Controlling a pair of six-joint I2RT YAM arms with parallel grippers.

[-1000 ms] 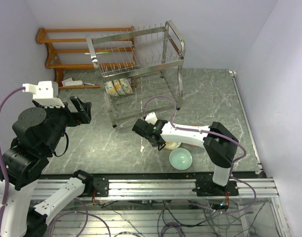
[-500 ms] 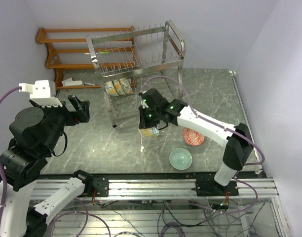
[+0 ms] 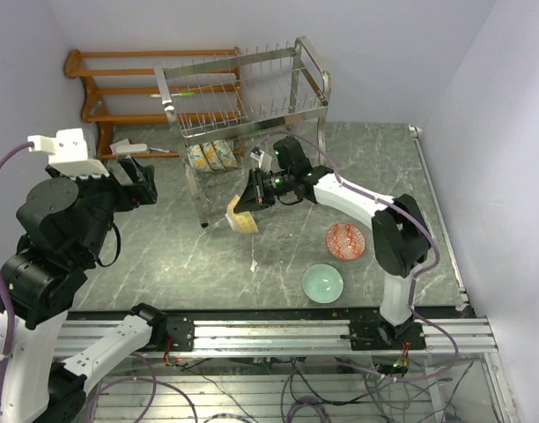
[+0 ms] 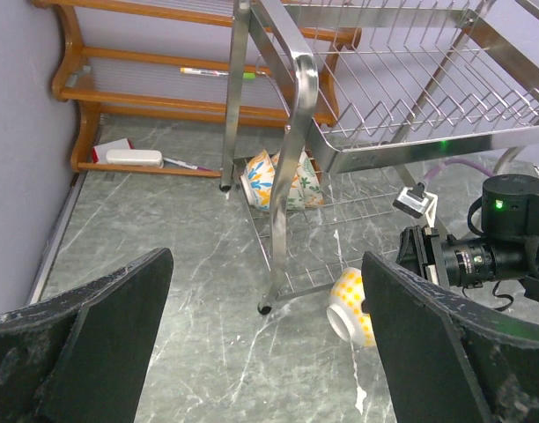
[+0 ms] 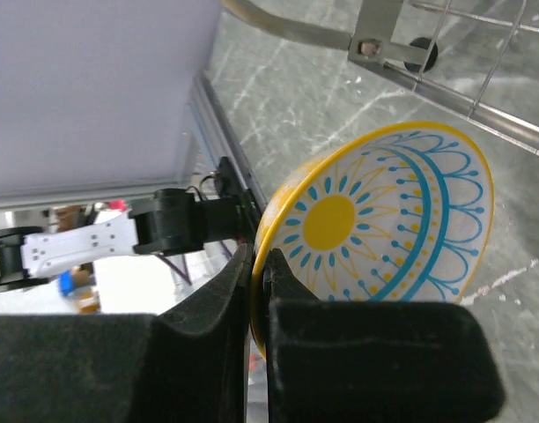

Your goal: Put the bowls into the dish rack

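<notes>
My right gripper holds the bowl and will move outward under the dish rack's upper shelf to the free wires beside the floral bowls. It will let go of the bowl there, because their row has room.
My right gripper point(image 3: 252, 202) is shut on the rim of a yellow-and-blue floral bowl point(image 3: 240, 215), holding it on edge just in front of the steel dish rack's point(image 3: 243, 97) lower tier. The bowl shows in the right wrist view point(image 5: 384, 220), pinched between my right gripper's point(image 5: 259, 291) jaws, and in the left wrist view point(image 4: 350, 319). Floral bowls point(image 3: 210, 156) stand on the rack's lower tier, also visible in the left wrist view point(image 4: 283, 179). A red-patterned bowl point(image 3: 345, 240) and a pale mint bowl point(image 3: 322, 283) sit on the table. My left gripper point(image 3: 136, 183) is open and empty, left of the rack.
The orange-brown wooden shelf rack point(image 3: 120, 88) stands behind and left of the steel rack, with a white object point(image 3: 129, 147) on its bottom shelf. The steel rack's front leg point(image 4: 283, 238) stands close to the held bowl. A purple cable point(image 3: 283, 176) loops by the right arm.
My right gripper has carried the yellow floral bowl from the table's front middle up and left to the rack's lower tier, tipping it on edge. The left arm shifted slightly.
</notes>
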